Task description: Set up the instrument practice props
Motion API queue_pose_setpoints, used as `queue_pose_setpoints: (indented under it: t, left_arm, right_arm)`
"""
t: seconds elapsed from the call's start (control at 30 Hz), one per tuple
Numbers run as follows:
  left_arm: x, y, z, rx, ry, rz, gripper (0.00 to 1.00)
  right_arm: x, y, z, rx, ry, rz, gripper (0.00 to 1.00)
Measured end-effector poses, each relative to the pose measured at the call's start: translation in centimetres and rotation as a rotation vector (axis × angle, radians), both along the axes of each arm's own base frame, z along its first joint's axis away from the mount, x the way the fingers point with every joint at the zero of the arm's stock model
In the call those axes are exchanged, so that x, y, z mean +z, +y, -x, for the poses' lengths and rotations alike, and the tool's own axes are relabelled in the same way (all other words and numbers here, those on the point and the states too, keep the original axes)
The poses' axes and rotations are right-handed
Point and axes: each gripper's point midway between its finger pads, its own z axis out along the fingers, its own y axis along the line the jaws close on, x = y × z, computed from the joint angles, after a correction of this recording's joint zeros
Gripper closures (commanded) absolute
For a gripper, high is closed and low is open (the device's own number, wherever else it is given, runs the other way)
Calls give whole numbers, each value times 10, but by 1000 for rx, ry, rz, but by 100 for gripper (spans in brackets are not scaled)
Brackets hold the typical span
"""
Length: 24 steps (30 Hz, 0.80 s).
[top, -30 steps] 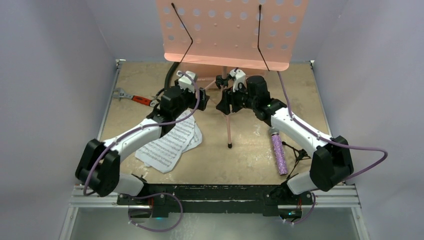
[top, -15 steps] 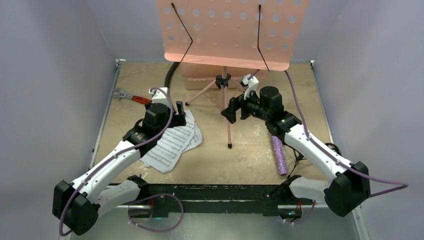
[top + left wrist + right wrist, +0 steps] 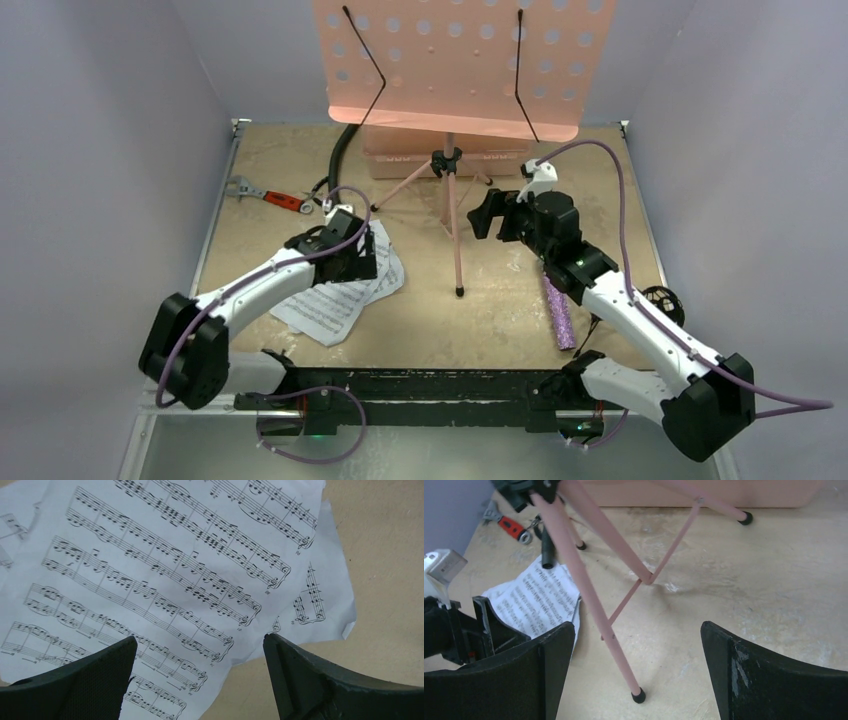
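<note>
My left gripper moves across and down, to its right in the top view, onto the lower page's tip next. The lower page's tip pokes out uncovered.
The pink perforated music stand stands upright at the back on its tripod legs. White sheet-music pages lie flat on the table at left. My left gripper hovers over them, open and empty; in the left wrist view the pages fill the frame between the open jaws of that gripper. My right gripper is open and empty just right of the stand's front leg. The purple glittery microphone lies at right. The small black mic stand lies beyond it.
A red-handled wrench lies at the back left, also in the right wrist view. A black hose curves near the stand. A pink box sits behind the tripod legs. Grey walls enclose the table.
My left gripper has drawn back from the stand's hub and come down over the sheet music. My right gripper has moved right, away from the stand's pole.
</note>
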Motion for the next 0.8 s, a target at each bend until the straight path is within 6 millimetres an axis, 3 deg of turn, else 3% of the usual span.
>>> queue_pose_setpoints:
  t: [0.17, 0.4, 0.63, 0.8]
  left_arm:
    - [-18, -24, 0, -53, 117, 49, 5]
    - [-10, -70, -19, -101, 128, 198, 13]
    - [-18, -126, -27, -212, 173, 167, 20]
    - [-34, -150, -23, -266, 206, -8, 26]
  right_arm:
    - [-18, -7, -3, -58, 68, 16, 2]
    - [-45, -7, -4, -72, 164, 68, 2]
    - [-40, -6, -6, -71, 154, 61, 2]
    - [-37, -6, -7, -71, 148, 57, 2]
